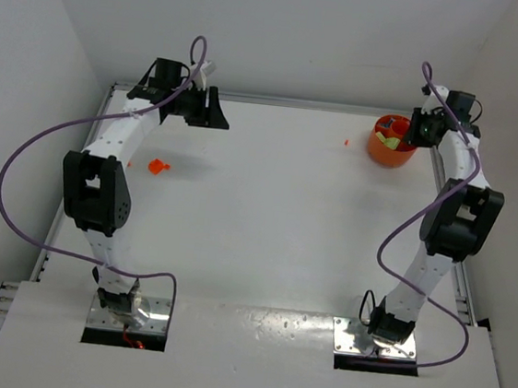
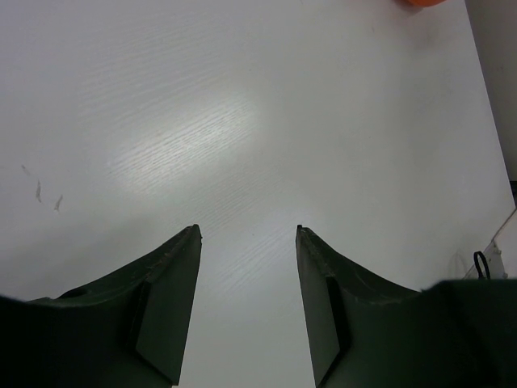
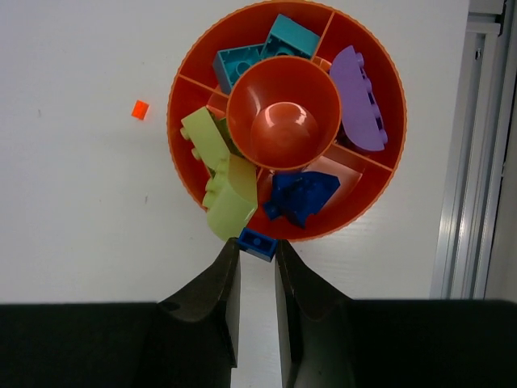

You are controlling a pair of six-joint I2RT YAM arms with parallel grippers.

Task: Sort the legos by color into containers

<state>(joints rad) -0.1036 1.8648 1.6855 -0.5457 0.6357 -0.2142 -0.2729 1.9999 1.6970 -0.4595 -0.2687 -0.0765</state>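
Note:
I will next lower my small blue brick (image 3: pixel 258 243) with my right gripper, past the orange bowl's near rim toward the dark blue piece (image 3: pixel 300 194), over that piece's section of the bowl.
The orange bowl (image 3: pixel 380 194) (image 1: pixel 388 152) stands at the table's far right, split into compartments around a middle cup. In them lie teal bricks (image 3: pixel 258 52), a purple piece (image 3: pixel 359 97), yellow-green bricks (image 3: pixel 218 174) and a dark blue piece (image 3: pixel 300 194). My right gripper (image 3: pixel 257 246) (image 1: pixel 414 129) is shut on a small blue brick (image 3: pixel 258 243), held at the fingertips just over the bowl's near rim. A tiny orange-red lego (image 3: pixel 140 109) (image 1: pixel 346 142) lies on the table left of the bowl. Another orange-red lego (image 1: pixel 157 166) lies at the left. My left gripper (image 2: pixel 248 234) (image 1: pixel 210 110) is open over bare table, at the far left.
A metal rail (image 3: pixel 477 162) runs along the table's right edge, close beside the bowl. White walls close in the back and both sides. Purple cables (image 1: pixel 22 160) loop off both arms. An orange shape (image 2: pixel 420 2) is cut off by the top edge of the left wrist view.

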